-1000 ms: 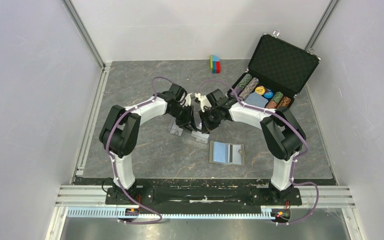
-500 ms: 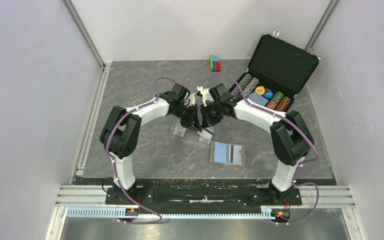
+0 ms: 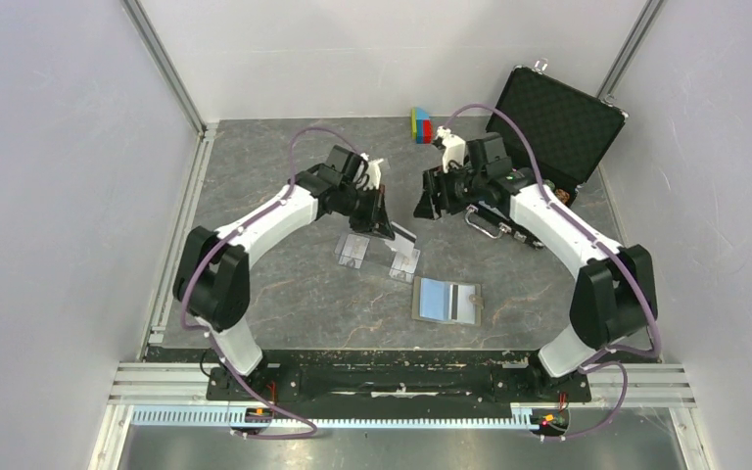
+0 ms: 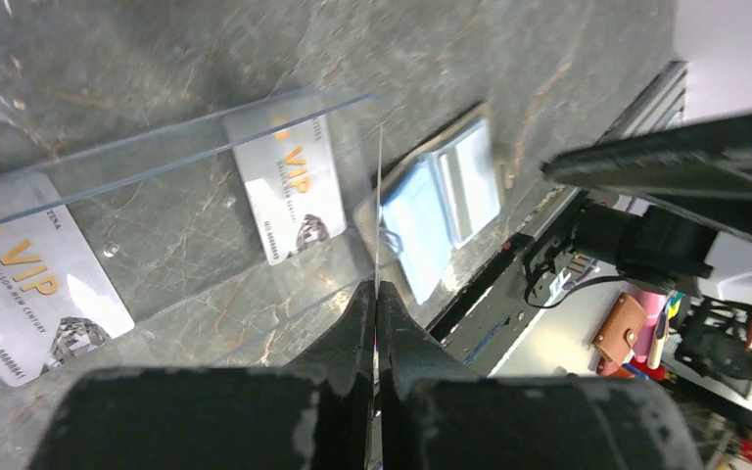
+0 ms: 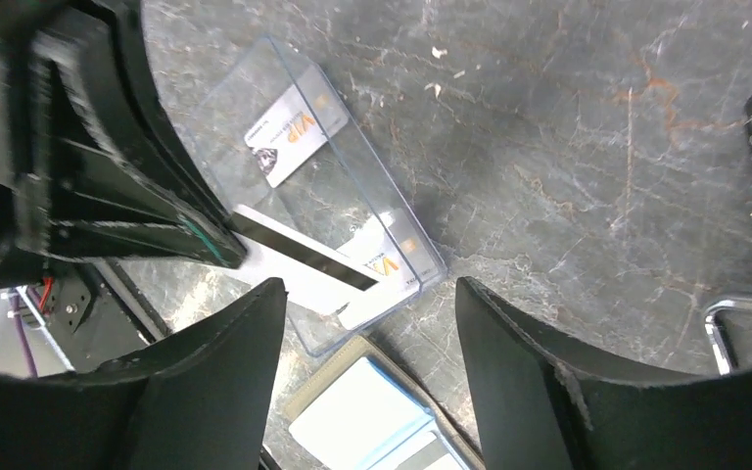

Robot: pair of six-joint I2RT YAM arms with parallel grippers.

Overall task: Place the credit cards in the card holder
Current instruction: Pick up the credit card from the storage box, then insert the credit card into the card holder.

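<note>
The card's striped edge (image 3: 408,235) (image 5: 350,270) sticks out free from my left gripper, so next my right gripper needs to move back toward the held credit card and turn onto that edge.
My left gripper (image 3: 389,227) is shut on one credit card (image 3: 403,236), held above the clear plastic case. In the left wrist view that card (image 4: 377,196) shows edge-on, running out from the closed gripper (image 4: 377,290). The right wrist view shows its white back and black stripe (image 5: 305,257). Two more credit cards (image 4: 289,191) (image 4: 29,284), printed VIP, lie side by side in the case. The card holder (image 3: 447,301) lies open on the table, pale blue lining up, in front of the case. My right gripper (image 3: 424,206) is open and empty, off to the right of the held card.
The clear plastic case (image 3: 352,250) lies in one piece on the table's middle. A black chip briefcase (image 3: 548,122) stands open at the back right, my right arm across its front. Colored blocks (image 3: 421,124) sit at the back edge.
My right gripper opened, let go of the card and drew back to the right and rear. My left gripper shut on the card and holds it alone.
</note>
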